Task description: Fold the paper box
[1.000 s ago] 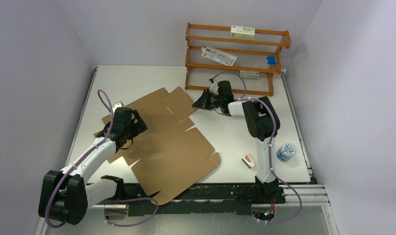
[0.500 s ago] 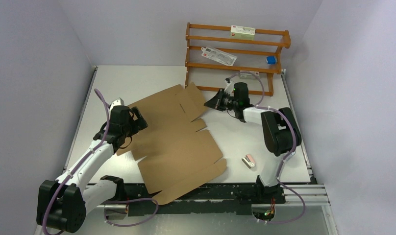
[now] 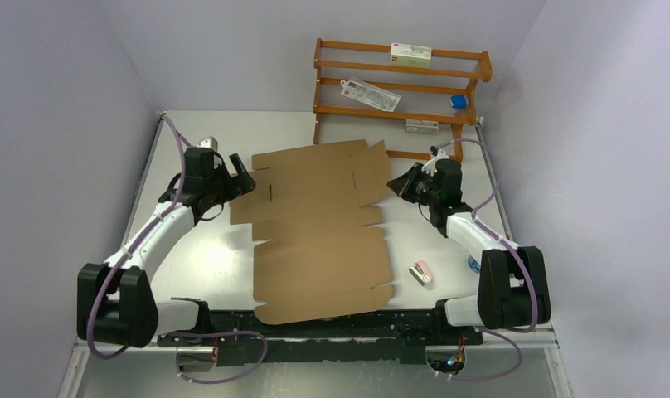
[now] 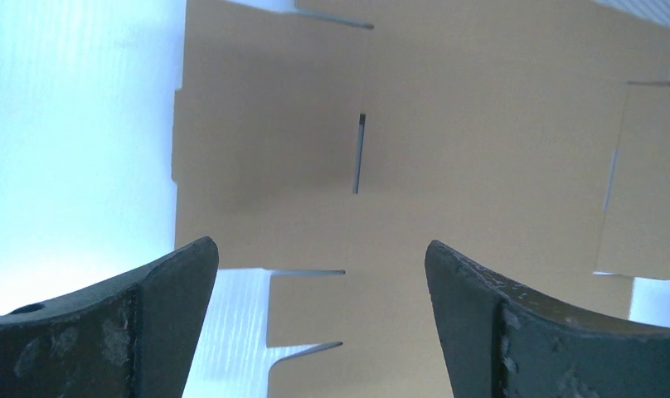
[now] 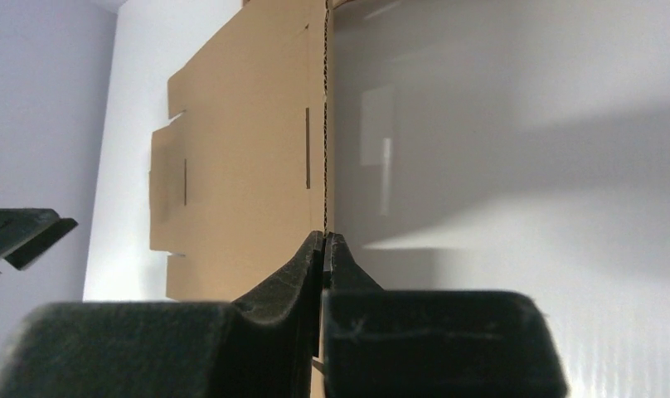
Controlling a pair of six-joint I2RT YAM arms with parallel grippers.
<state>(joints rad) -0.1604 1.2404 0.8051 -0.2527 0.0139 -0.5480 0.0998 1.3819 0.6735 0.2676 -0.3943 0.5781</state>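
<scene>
The flap I hold is raised off the tabletop, so I should next move my right gripper down and back toward my base with the flap, and only then let go of it.
The paper box (image 3: 319, 224) is a flat brown die-cut cardboard sheet with flaps and slits, lying across the middle of the table. My right gripper (image 3: 395, 186) is at the sheet's far right corner, shut on its edge. In the right wrist view the cardboard (image 5: 249, 149) runs edge-on into the closed right gripper (image 5: 325, 240). My left gripper (image 3: 242, 184) stands open at the sheet's left flaps. In the left wrist view the left gripper (image 4: 319, 274) hovers over the slit cardboard (image 4: 448, 141), with nothing between its fingers.
A wooden shelf rack (image 3: 398, 83) stands at the back, close behind the sheet's far edge. It holds a white-green carton (image 3: 410, 55), a flat packet (image 3: 370, 94) and a small blue item (image 3: 458, 101). A small pink-white object (image 3: 422, 272) lies on the table right of the sheet.
The right gripper has pulled the sheet's corner to the right, turning the sheet square to the table. The left gripper moved toward the back, staying open.
</scene>
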